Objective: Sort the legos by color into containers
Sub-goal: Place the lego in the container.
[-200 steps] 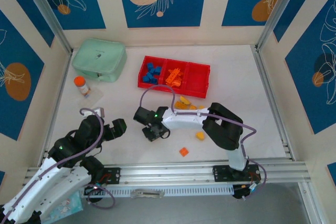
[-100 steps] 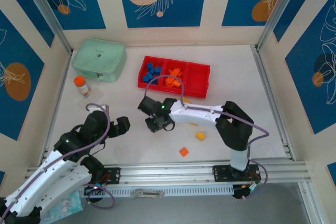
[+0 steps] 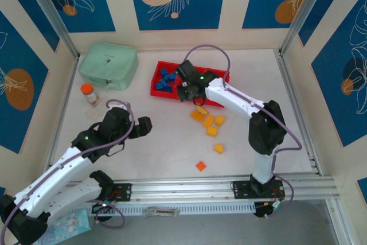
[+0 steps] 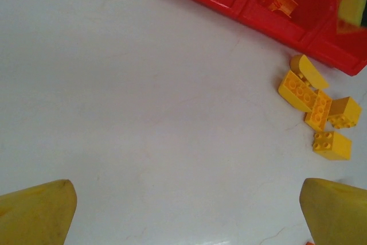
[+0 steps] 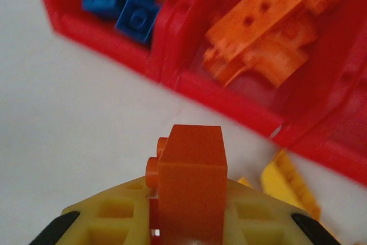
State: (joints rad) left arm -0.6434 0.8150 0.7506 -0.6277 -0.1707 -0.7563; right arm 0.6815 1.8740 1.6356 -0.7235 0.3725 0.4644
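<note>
The robot's right gripper will next move outward over the front side of the red tray and let go of the orange block, because the section with the orange legos is outward of the gripper.
My right gripper hangs at the front wall of the red tray, shut on an orange block. In the right wrist view the block sits just short of the tray wall, facing the divider between the blue legos and the orange legos. Blue legos fill the left compartment. Several yellow legos lie on the table below the tray, and again as yellow legos in the left wrist view. My left gripper is open over bare table, its fingers wide apart.
A single orange lego and a yellow one lie nearer the front rail. A mint-green box stands at the back left, with an orange-capped bottle in front of it. The right arm spans the table's right half.
My right gripper has carried the orange block from mid-table up to the tray's front wall, uncovering the yellow legos. The left arm has reached forward and to the right.
</note>
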